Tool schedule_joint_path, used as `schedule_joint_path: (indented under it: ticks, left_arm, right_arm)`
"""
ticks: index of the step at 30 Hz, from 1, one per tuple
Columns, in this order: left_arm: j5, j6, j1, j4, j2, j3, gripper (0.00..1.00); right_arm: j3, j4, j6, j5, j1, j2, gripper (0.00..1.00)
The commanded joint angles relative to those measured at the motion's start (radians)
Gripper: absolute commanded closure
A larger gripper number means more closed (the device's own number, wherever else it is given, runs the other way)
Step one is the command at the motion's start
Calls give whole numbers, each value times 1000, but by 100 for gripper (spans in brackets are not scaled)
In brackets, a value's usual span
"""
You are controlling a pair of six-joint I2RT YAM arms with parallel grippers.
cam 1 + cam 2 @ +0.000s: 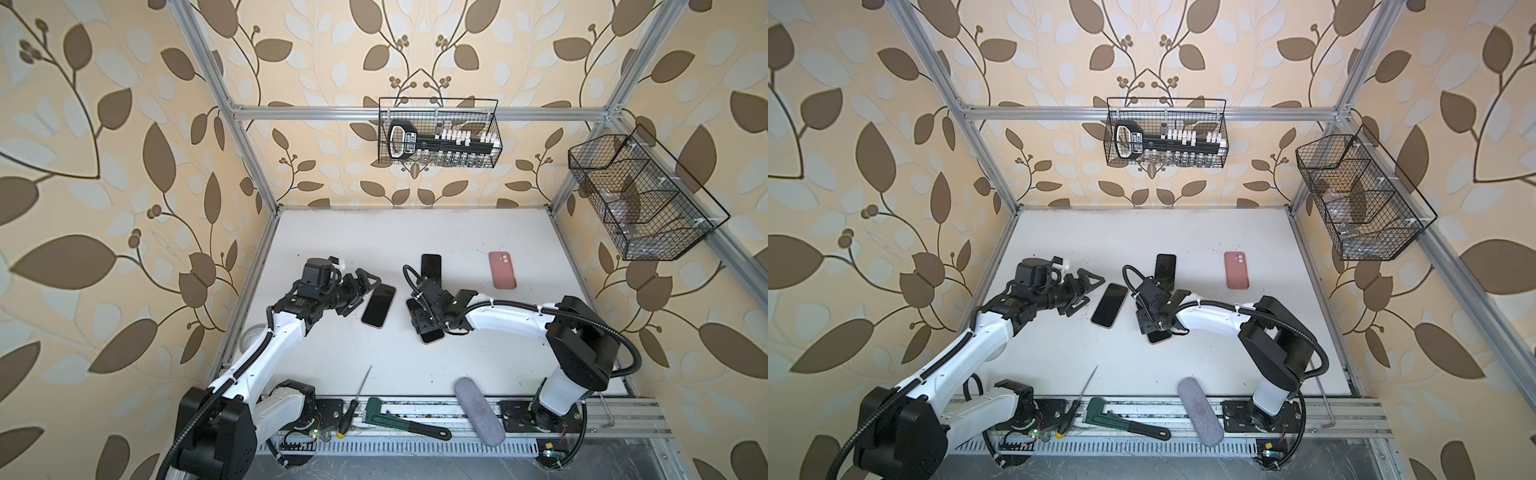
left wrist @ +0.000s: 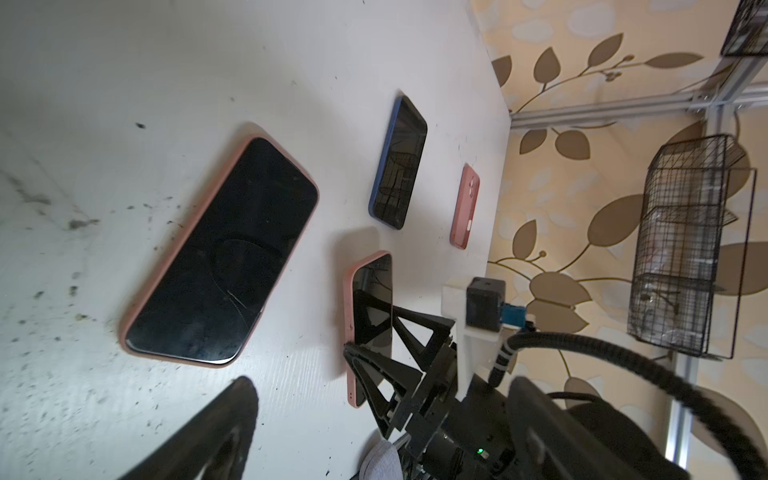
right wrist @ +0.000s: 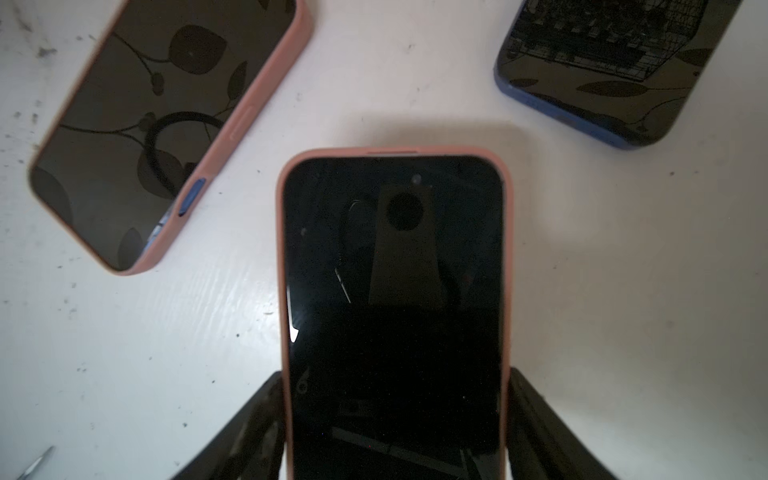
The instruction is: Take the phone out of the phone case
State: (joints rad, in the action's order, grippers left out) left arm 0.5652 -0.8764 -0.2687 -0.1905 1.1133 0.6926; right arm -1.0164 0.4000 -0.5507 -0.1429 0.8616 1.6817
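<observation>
I should move my left gripper over the other cased phone and close it on the held phone's far end (image 1: 412, 304) (image 2: 371, 269), since the fingers of my right gripper leave that end free.
Two phones in pink cases lie screen up mid-table. My right gripper (image 3: 395, 374) is shut on one phone (image 3: 392, 270): its fingers press the long sides of that phone's pink case (image 3: 283, 257). The far end of that phone throws a shadow on the table and looks raised. Both top views show this phone (image 1: 432, 335) mostly hidden under the gripper. My left gripper (image 1: 368, 291) stands open and empty just left of the other cased phone (image 1: 378, 306). A phone in a blue case (image 1: 431, 268) lies behind. An empty pink case (image 1: 502, 269) lies open side up at the far right.
Along the front rail lie a screwdriver (image 1: 353, 409), a green pipe wrench (image 1: 399, 419) and a grey oblong pouch (image 1: 478, 411). A wire basket (image 1: 438, 133) hangs on the back wall, another wire basket (image 1: 640, 195) on the right wall. Dark specks dot the white table (image 1: 374, 232).
</observation>
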Motion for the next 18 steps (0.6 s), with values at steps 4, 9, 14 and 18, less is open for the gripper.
schedule_joint_path:
  ticks: [4,9,14,18]
  left_arm:
    - [-20,-19,-103,221,109,3,5]
    - [-36,-47,-145,281,166,25,9]
    - [-43,-68,-189,335,229,44,14]
    - [-51,-85,-211,371,262,50,23]
  right_arm:
    - [-57,-13,36,106,-33,-93,36]
    - [-75,-31,34,163,-49,-134,36]
    - [-83,-66,29,231,-71,-150,36]
    - [-94,-74,30,256,-79,-145,36]
